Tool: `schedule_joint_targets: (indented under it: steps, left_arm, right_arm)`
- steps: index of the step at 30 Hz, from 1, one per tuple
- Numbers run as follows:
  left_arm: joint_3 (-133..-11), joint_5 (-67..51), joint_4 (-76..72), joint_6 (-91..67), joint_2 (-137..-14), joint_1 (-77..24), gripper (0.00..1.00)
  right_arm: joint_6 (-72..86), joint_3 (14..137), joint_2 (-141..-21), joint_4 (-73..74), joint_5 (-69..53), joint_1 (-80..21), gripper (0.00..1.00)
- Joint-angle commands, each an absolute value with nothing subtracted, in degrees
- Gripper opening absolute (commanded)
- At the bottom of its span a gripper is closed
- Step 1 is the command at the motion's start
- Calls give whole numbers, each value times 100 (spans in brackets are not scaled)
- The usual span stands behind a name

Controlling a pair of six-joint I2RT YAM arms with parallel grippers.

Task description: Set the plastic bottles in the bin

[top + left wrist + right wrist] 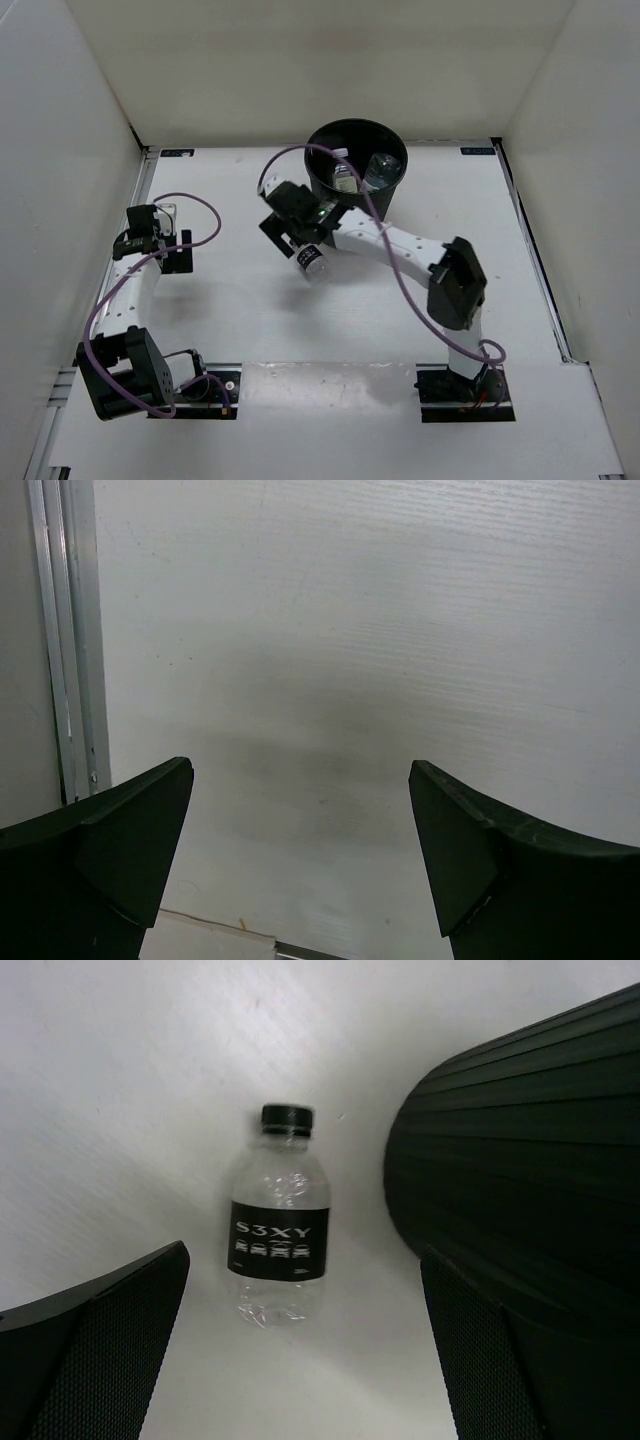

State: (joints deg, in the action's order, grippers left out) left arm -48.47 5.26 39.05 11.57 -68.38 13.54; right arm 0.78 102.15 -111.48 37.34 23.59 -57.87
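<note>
My right gripper should move down until its open fingers are on either side of the black label (309, 256) (279, 1232) of the tiny clear bottle. Then it should close across the label.
A tiny clear bottle with a black cap and black label (279, 1232) lies on the white table, ahead of my right gripper (305, 1255) and a little left of centre between its open jaws. Nothing is held. In the top view this bottle (311, 261) lies just below my right gripper (288, 236), in front of the round black ribbed bin (325, 190). The bin's wall (520, 1160) fills the right of the right wrist view. Two clear bottles (345, 178) (382, 168) lie inside the bin. My left gripper (150, 228) is open and empty over bare table (300, 860) at the far left.
White walls enclose the table on three sides. A metal rail (65, 640) runs along the table's left edge beside my left gripper. A purple cable (275, 165) loops from my right arm past the bin's left side.
</note>
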Motion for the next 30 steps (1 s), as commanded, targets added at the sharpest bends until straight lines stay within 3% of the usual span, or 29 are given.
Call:
schedule_joint_targets:
  steps: [1,12,22,25,26,28,30]
  left_arm:
    - [-4834,474,3938,1353,-6785,1380,100]
    - [-4720,475,3938,1354,-6732,1380,100]
    - [-4720,475,3990,1354,-6732,1380,100]
    - [-4720,475,3990,1354,-6732,1380,100]
    - [-4720,475,3990,1354,-6732,1380,100]
    - [-4720,475,3990,1354,-6732,1380,100]
    - [-4720,475,3990,1354,-6732,1380,100]
  right_arm:
    - [-26,10397,-11389,3999,2769,-6002,100]
    - [457,10292,-12075,3999,2663,-5951,99]
    - [694,10134,-12393,3744,1749,-5643,95]
    - [747,10003,-12393,3691,1470,-5590,88]
    - [747,10002,-12393,3630,1337,-5590,77]
    - [747,9853,-12393,3578,1013,-5590,66]
    - [694,9791,-12340,3577,599,-5590,64]
